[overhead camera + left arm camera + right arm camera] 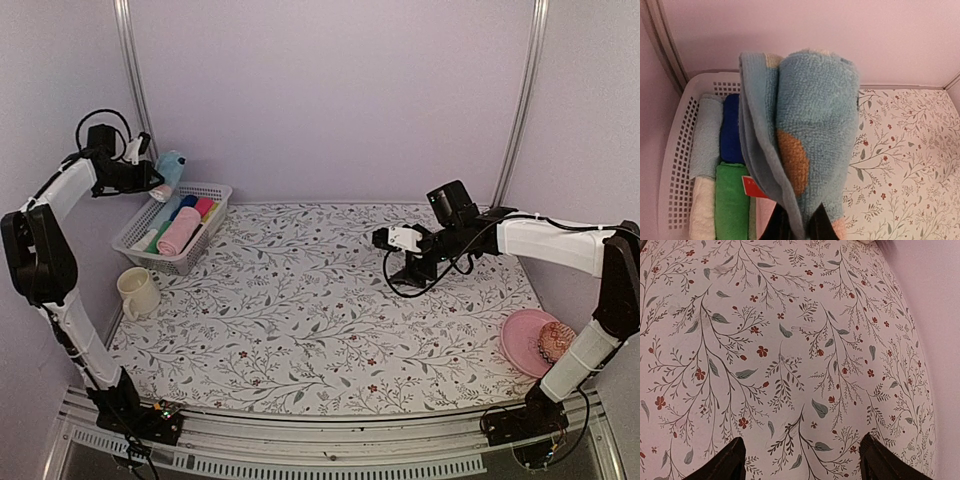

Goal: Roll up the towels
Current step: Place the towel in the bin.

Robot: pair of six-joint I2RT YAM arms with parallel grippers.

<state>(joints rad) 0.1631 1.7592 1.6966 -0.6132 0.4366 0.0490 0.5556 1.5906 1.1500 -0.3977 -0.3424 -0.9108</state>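
Observation:
I need to move my left gripper down and back over the green cloth beside the pink towel next to let go, because the blue towel [172, 166] is still hanging above the basket.
The light blue towel [815, 125], rolled up and showing an orange mark, hangs above the white basket [675, 165] with my left gripper [800, 225] shut on its lower end. From the top view, that gripper [152, 180] holds the towel [172, 166] at the basket's far left corner. The pale pink towel [180, 230] lies rolled inside the basket [212, 187]. My right gripper [800, 460] is open over the bare floral tablecloth, nothing between its fingers. In the top view it [381, 238] hovers right of the table's centre.
Rolled blue, green and white cloths [732, 200] fill the basket. A cream mug [138, 292] stands just in front of the basket. A pink plate [520, 340] with a patterned round item sits at the near right edge. Walls close in left, back and right.

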